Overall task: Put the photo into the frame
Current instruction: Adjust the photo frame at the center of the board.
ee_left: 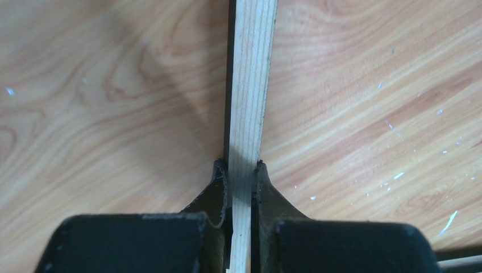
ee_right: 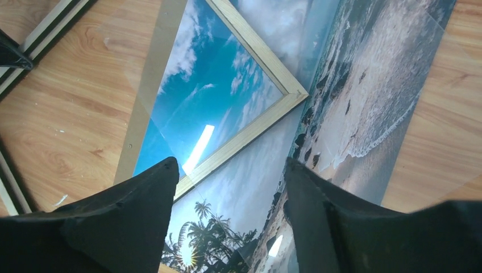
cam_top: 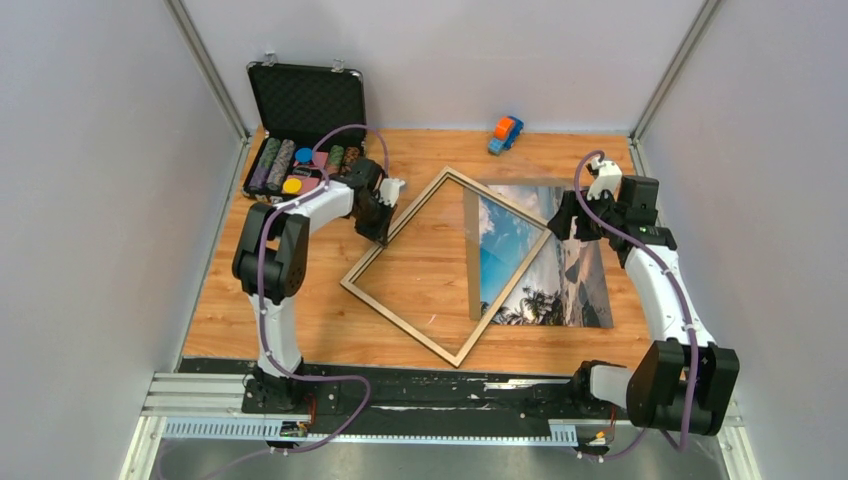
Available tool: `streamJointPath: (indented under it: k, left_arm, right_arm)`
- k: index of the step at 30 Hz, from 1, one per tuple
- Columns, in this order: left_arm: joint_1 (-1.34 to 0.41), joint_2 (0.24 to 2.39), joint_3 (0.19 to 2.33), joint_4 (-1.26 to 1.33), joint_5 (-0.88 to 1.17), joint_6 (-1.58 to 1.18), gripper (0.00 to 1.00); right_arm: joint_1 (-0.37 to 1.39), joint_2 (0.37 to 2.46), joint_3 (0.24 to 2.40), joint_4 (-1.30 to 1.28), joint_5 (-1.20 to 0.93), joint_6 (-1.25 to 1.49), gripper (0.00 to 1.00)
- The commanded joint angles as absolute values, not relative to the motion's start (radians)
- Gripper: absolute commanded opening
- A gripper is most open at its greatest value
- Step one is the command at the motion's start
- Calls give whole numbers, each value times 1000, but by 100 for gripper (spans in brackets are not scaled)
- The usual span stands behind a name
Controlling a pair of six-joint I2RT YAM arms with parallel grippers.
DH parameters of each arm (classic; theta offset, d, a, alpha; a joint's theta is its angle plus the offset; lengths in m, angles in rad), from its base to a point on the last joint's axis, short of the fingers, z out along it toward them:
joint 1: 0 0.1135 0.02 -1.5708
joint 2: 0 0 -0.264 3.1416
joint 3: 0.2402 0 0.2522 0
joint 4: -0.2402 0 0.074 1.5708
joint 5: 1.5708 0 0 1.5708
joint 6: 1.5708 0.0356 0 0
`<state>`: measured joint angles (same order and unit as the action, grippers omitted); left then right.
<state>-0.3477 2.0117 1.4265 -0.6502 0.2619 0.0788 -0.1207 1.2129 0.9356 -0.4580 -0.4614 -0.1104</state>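
The frame (cam_top: 398, 324) lies at an angle over the photo, so the robot's left gripper will next turn the frame's pinched bar (cam_top: 386, 242) until it is nearly parallel to the photo's brownish part, and then it will open.
The frame (cam_top: 398, 324), pale wood with no pane in it, lies turned at an angle in the middle of the table. Its right corner overlaps the photo (cam_top: 575, 280), a glossy beach print lying flat on the right. My left gripper (cam_top: 385, 232) is shut on the frame's far-left rail; in the left wrist view the gripper (ee_left: 241, 170) pinches the pale rail (ee_left: 250, 85), which has a black side face. My right gripper (cam_top: 562, 222) hovers over the photo's far part. In the right wrist view this gripper (ee_right: 230, 165) is open and empty above the photo (ee_right: 364, 102) and the frame's corner (ee_right: 284, 91).
An open black chip case (cam_top: 305, 130) with coloured chips stands at the back left, close behind my left arm. A small orange and blue toy car (cam_top: 505, 133) sits at the back. A brownish strip (cam_top: 471, 255) runs along the photo's left edge, inside the frame. Grey walls enclose the wooden table (cam_top: 300, 330).
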Motion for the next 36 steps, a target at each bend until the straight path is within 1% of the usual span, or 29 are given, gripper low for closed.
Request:
streamJointPath:
  k: [1,7,14,22,25,29,31,32,33,34,35,36]
  left_arm:
    - [-328,1962,1329,-691,292,6,0]
    - [-286,1879,1244,-679,307,-58,0]
    - [-189,1820,1173,-624,306,-121,0]
    - [-191,1868,1210,-536,311,-220,0]
    - [-217,1903,1254,-515,313,-258,0]
    - [-254,1907,1250,-446,294,-315,0]
    - [-264,1914,1250,-424,294,-340,5]
    - [-266,1916,1250,-419,297,-348,12]
    - [-268,1920,1249,-412,300,-360,15]
    - [-269,1921,1245,-406,303,-365,20]
    - [-270,1922,1241,-403,305,-373,23]
    - [-271,1921,1232,-399,307,-374,29]
  right_arm:
    - [-118,1216,951,-417,-446,-134,71]
    - [-117,1225,939,-414,-446,-184,78]
    - [-112,1248,946,-400,-440,-180,79]
    - [-105,1323,983,-384,-426,-184,79]
    - [-103,1341,987,-375,-415,-183,80]
    - [-103,1394,1006,-359,-384,-177,80]
    - [-104,1421,1022,-347,-374,-161,80]
    - [-104,1435,1030,-340,-372,-153,80]
    - [-104,1449,1041,-332,-371,-148,80]
    - [-104,1462,1053,-327,-371,-144,80]
    - [-104,1477,1065,-324,-368,-141,80]
    - [-105,1492,1082,-320,-362,-135,80]
